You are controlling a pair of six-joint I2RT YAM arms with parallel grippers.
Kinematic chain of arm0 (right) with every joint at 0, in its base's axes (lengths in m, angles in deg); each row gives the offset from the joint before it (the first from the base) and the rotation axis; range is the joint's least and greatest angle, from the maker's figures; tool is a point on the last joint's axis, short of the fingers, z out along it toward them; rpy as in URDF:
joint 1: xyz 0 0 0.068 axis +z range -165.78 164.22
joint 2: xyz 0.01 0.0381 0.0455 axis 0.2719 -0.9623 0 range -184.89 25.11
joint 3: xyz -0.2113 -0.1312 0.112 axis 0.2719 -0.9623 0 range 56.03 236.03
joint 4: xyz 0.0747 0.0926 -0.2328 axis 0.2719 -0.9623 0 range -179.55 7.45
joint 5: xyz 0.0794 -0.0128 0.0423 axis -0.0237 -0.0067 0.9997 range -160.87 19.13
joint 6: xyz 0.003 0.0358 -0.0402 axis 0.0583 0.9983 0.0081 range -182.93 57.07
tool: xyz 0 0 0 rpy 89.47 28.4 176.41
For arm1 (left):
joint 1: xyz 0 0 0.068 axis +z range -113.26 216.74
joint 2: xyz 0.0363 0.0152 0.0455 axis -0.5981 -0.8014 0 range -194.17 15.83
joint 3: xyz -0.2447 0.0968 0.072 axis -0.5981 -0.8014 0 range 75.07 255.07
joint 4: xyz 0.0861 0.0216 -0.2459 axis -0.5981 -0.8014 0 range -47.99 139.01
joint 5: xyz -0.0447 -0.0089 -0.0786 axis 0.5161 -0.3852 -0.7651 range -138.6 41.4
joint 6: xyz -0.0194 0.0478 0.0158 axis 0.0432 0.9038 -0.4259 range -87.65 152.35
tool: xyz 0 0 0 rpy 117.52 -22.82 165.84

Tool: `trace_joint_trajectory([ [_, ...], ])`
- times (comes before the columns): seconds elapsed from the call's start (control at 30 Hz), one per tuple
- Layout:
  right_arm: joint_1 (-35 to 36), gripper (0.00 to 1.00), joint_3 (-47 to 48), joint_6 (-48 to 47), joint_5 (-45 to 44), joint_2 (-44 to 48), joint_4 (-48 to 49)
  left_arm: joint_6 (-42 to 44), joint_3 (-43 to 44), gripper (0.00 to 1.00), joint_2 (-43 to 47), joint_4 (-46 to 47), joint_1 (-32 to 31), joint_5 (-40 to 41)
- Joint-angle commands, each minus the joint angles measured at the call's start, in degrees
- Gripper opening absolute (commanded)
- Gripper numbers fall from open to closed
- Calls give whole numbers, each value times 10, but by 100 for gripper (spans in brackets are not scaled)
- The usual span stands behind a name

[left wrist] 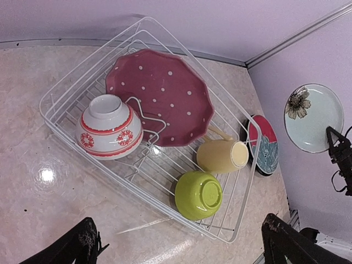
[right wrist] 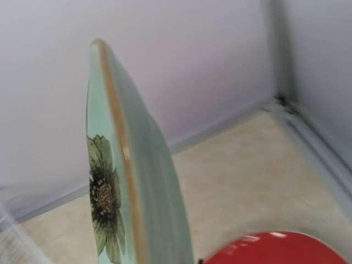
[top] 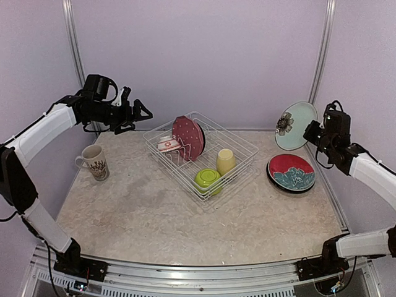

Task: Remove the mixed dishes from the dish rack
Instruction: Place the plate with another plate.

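My right gripper brings the flowered plate down next, tilting it level onto the red and teal plate that lies flat below.
The white wire dish rack (top: 170,168) stands mid-table. In it a pink-dotted plate (top: 189,137) stands upright, with a small red-white bowl (top: 168,144), a pale yellow cup (top: 226,161) upside down and an upturned lime green bowl (top: 208,179). The left wrist view shows the same rack (left wrist: 66,124), plate (left wrist: 162,96), bowl (left wrist: 108,126), cup (left wrist: 223,155) and lime bowl (left wrist: 198,194). My left gripper (top: 133,112) is open and empty, high to the left of the rack. My right gripper (top: 312,133) is shut on a pale teal flowered plate (top: 296,125), held on edge in the air (right wrist: 121,181).
A patterned cream mug (top: 94,162) stands on the table at the left. A red and teal plate (top: 291,172) lies flat at the right, below the held plate, and shows in the right wrist view (right wrist: 275,250). Walls close the back and sides.
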Motion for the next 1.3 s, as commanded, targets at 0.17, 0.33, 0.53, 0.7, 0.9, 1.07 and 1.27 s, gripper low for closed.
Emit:
trace_joint_trajectory([
  [0.17,-184,0,-79,56,277,50,28,12,19,99,-6,-15,-8,7],
  [0.33,-285,0,-150,115,468,21,114,12,18,99,-12,-15,-12,7],
  [0.53,-332,0,-190,147,591,-74,205,16,20,99,-19,-18,-20,12],
  [0.7,-334,0,-201,140,596,-112,243,19,23,99,-23,-23,-20,16],
  [0.9,-340,0,-207,139,598,-141,263,19,23,99,-24,-23,-20,17],
  [1.07,-343,0,-209,137,604,-168,275,20,23,99,-25,-24,-21,16],
  [1.27,-346,0,-203,117,588,-188,268,21,23,99,-25,-25,-21,18],
])
